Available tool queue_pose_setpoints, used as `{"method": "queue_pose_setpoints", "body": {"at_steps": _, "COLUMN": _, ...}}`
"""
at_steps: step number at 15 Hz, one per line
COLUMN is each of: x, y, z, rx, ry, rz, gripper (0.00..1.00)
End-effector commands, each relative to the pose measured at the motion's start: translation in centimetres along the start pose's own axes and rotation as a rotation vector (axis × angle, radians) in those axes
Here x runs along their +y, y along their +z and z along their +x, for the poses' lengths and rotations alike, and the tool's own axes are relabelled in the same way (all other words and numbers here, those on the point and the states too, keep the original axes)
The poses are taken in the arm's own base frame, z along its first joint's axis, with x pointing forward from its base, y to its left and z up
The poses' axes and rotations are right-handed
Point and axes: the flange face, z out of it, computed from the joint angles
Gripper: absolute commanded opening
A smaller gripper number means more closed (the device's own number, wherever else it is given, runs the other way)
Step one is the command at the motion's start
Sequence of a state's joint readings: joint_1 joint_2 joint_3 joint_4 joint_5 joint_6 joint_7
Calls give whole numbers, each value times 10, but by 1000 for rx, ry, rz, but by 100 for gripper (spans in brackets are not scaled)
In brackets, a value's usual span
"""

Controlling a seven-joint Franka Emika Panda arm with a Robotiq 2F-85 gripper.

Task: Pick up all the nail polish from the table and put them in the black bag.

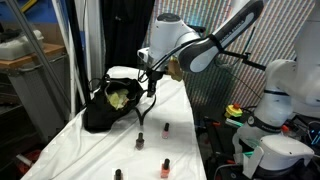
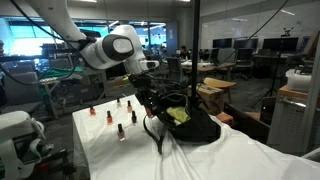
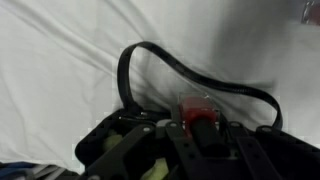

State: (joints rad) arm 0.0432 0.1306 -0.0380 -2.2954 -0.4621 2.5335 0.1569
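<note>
The robot's gripper should next move the red bottle (image 3: 192, 106) outward from the loop handle, over the yellow-green contents of the open bag, to release it there.
My gripper (image 3: 198, 128) is shut on a red nail polish bottle (image 3: 192, 106) with a black cap. It holds the bottle by the cap over the edge of the black bag (image 3: 110, 150), next to a loop handle (image 3: 150, 55). In both exterior views the gripper (image 1: 150, 88) (image 2: 148, 100) hangs beside the slouchy black bag (image 1: 100, 108) (image 2: 188, 126), which shows yellow-green contents inside. Several more small nail polish bottles stand on the white-clothed table (image 1: 100, 150) (image 2: 230, 155), one of them (image 1: 141, 141) near the bag (image 2: 121, 131).
A white robot base (image 1: 275, 110) and a cluttered cart stand beside the table. The table's long edge (image 1: 195, 130) runs close to the bottles.
</note>
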Motion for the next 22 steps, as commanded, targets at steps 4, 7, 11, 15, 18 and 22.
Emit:
{"method": "queue_pose_setpoints", "body": {"at_steps": 4, "x": 13, "y": 6, "z": 74, "rx": 126, "ry": -16, "rz": -79, "gripper": 15}}
{"method": "queue_pose_setpoints", "body": {"at_steps": 7, "x": 21, "y": 17, "z": 94, "rx": 164, "ry": -17, "rz": -91, "gripper": 15}}
{"method": "queue_pose_setpoints", "body": {"at_steps": 11, "x": 33, "y": 34, "z": 111, "rx": 186, "ry": -27, "rz": -105, "gripper": 15}}
{"method": "queue_pose_setpoints", "body": {"at_steps": 15, "x": 40, "y": 41, "z": 116, "rx": 188, "ry": -42, "rz": -109, "gripper": 66}}
{"method": "queue_pose_setpoints", "body": {"at_steps": 18, "x": 37, "y": 39, "z": 114, "rx": 187, "ry": -58, "rz": -106, "gripper": 85}}
{"method": "queue_pose_setpoints", "body": {"at_steps": 22, "x": 27, "y": 31, "z": 106, "rx": 179, "ry": -60, "rz": -105, "gripper": 100}}
